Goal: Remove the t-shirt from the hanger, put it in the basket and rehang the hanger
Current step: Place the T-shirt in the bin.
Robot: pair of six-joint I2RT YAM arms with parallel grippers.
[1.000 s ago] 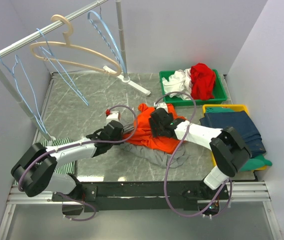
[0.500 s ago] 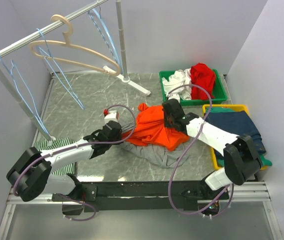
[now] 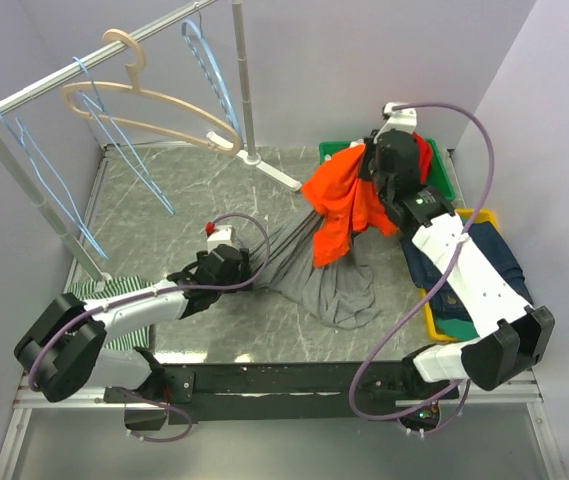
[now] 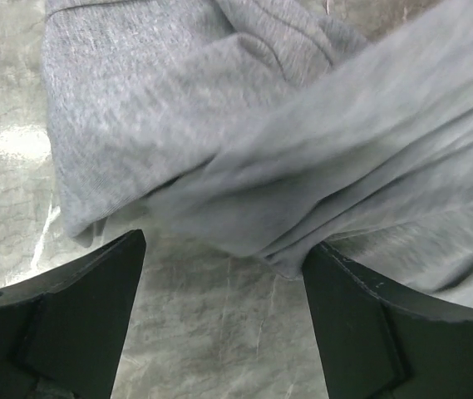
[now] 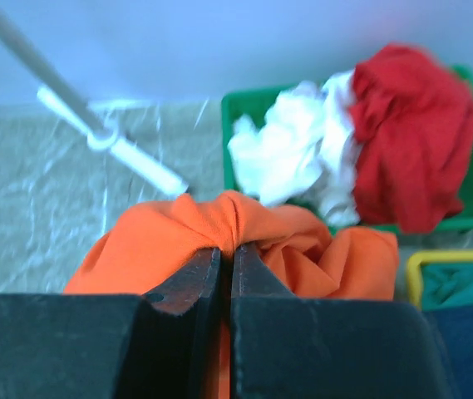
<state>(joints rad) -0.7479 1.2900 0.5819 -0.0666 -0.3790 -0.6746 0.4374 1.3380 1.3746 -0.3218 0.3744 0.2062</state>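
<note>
I should move my right gripper outward, lower it there and let go of the orange fold, because the green bin of red and white clothes (image 3: 438,172) (image 5: 348,154) is just outward.
My right gripper (image 3: 368,168) is shut on a bunched fold of the orange t-shirt (image 3: 339,200) and holds it in the air beside the green bin. In the right wrist view the jaws (image 5: 226,249) pinch the orange cloth (image 5: 169,237) tight. A grey garment (image 3: 339,290) hangs from under the orange one and trails down to the table. My left gripper (image 3: 254,268) is open low over the table, with the grey cloth's edge (image 4: 219,125) just ahead of its fingers and nothing between them. A beige hanger (image 3: 149,105) and blue wire hangers (image 3: 209,60) hang bare on the rail (image 3: 84,62).
The green bin (image 3: 444,185) at the back right holds white and red clothes (image 5: 411,125). A yellow bin (image 3: 484,215) with dark blue clothing sits under my right arm. The rack's foot (image 3: 269,170) stands at the back centre. A striped cloth (image 3: 114,290) lies at the left.
My right gripper shut on the orange t-shirt and lifted it up and back to the right, dragging the grey garment along. My left gripper opened and stayed in place.
</note>
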